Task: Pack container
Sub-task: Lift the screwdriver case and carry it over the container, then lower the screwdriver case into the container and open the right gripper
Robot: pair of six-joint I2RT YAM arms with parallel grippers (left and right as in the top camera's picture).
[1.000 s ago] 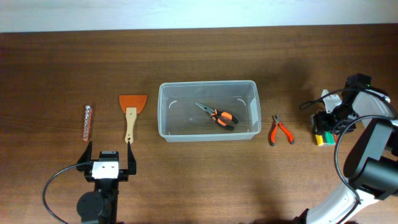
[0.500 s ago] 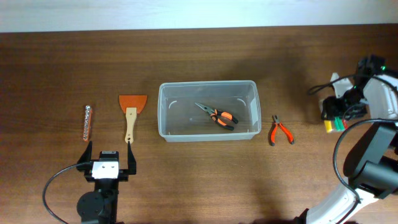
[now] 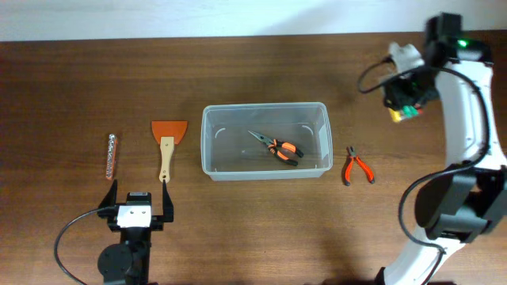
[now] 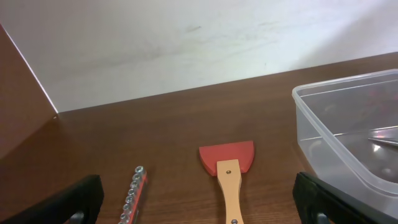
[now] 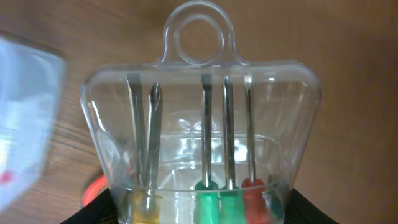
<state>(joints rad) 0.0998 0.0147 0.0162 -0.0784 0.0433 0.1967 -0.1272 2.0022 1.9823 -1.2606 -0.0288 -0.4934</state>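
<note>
I need to move my right gripper across and down next and let go of the case over the container's pliers (image 3: 283, 150), because they are below my right gripper, to its left in the overhead view.
The clear plastic container (image 3: 265, 139) stands mid-table with orange-handled pliers (image 3: 277, 146) inside; its corner shows in the left wrist view (image 4: 348, 137). My right gripper (image 3: 405, 99) is shut on a clear screwdriver set case (image 5: 202, 137), held in the air at the back right, beyond the container. Small red pliers (image 3: 357, 166) lie to the right of the container. An orange scraper (image 3: 167, 141) with a wooden handle and a socket strip (image 3: 112, 155) lie to its left. My left gripper (image 3: 136, 207) is open and empty, near the front edge in front of the scraper's handle.
The scraper (image 4: 229, 168) and the socket strip (image 4: 133, 194) show ahead of the left wrist camera. A white wall (image 4: 186, 43) bounds the table's far edge.
My right arm has lifted the screwdriver case and carried it from the right edge toward the back and leftward. The left arm has not moved.
</note>
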